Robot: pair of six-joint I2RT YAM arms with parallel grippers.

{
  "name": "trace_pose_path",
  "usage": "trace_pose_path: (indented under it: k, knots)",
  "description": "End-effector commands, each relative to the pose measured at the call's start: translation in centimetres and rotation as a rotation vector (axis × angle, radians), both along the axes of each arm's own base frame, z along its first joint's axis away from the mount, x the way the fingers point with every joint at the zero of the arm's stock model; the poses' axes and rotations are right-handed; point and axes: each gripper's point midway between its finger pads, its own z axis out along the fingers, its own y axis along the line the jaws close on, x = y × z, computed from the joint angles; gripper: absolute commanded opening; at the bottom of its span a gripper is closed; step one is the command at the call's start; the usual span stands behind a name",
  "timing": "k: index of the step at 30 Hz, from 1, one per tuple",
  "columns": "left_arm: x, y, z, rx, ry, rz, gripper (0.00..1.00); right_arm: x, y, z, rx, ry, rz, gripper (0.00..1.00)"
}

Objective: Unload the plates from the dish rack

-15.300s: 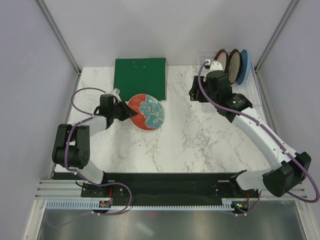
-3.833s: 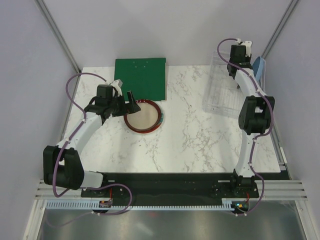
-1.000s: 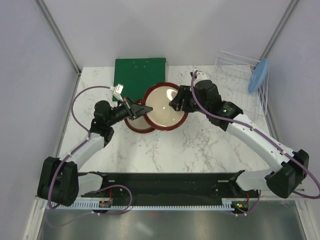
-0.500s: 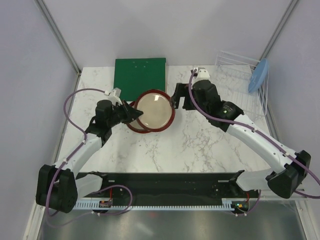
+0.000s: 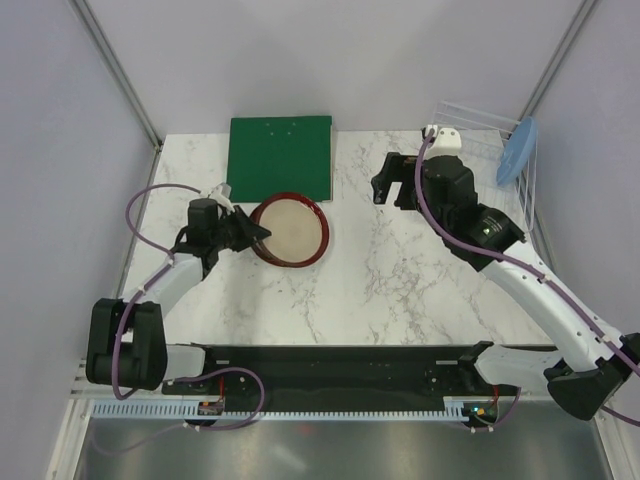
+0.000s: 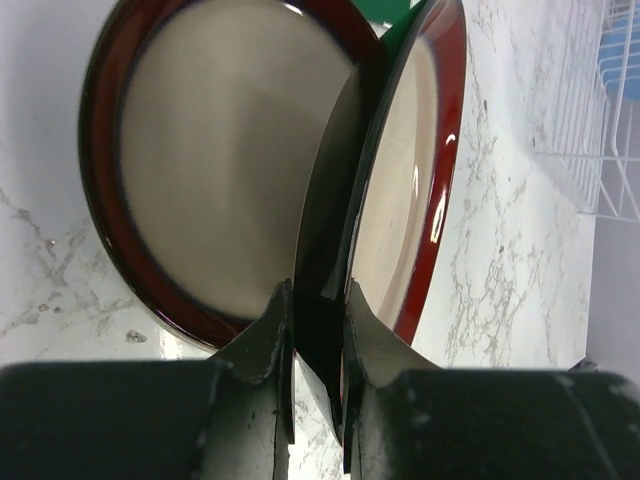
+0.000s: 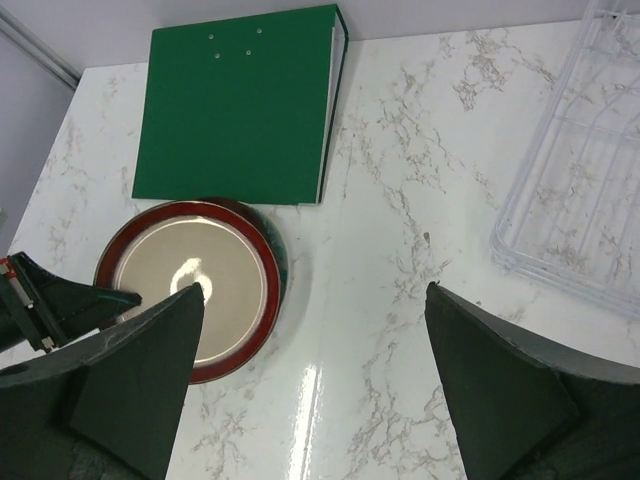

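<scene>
My left gripper holds its plate's rim, and the second red-rimmed plate (image 6: 225, 160) lies below it toward the left in its wrist view. My left gripper should go down to that side next and release its plate's rim.
A dark red-rimmed plate with a beige centre (image 5: 290, 230) sits over the plate stack left of the table's middle. My left gripper (image 5: 252, 235) is shut on its near-left rim. In the left wrist view the held plate (image 6: 405, 190) leans over a second red-rimmed plate (image 6: 215, 165), with my left gripper (image 6: 318, 292) clamped on its edge. My right gripper (image 5: 393, 184) is open and empty, right of the stack. In the right wrist view it (image 7: 315, 290) hovers over bare marble beside the plate (image 7: 188, 285). A light blue plate (image 5: 517, 151) stands in the clear dish rack (image 5: 468, 112) at the back right.
A green ring binder lies at the back, touching the stack's far side; it also shows in the right wrist view (image 7: 238, 100). A teal rim (image 7: 281, 262) peeks from under the stack. The rack (image 7: 580, 180) sits near the right wall.
My right gripper has opened wider and risen. My left gripper has lifted and moved the plate further left over the stack.
</scene>
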Motion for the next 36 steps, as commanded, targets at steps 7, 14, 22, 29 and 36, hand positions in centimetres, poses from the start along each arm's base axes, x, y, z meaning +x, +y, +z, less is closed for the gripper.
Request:
trace_pose_path:
  k: [7,14,22,29,36]
  knots:
    - [3.2,1.9,5.8,-0.145,-0.206,0.052,0.02,0.5,-0.1,-2.1,-0.038,0.047,0.005,0.98]
    - [3.4,1.3,3.5,-0.161,-0.122,0.02,0.02,0.7,-0.5,-1.6,-0.043,0.033,-0.008,0.98]
    - [3.2,1.2,1.0,-0.155,-0.031,0.011,0.21,0.6,-1.1,-0.7,-0.046,0.02,-0.019,0.98]
    - [2.4,1.4,-3.2,-0.107,0.115,-0.008,0.52,0.6,-3.2,0.5,-0.09,-0.02,-0.093,0.98]
    - [1.6,2.6,-4.6,-0.035,0.159,0.027,0.81,1.1,-6.0,2.2,-0.207,-0.041,-0.202,0.98]
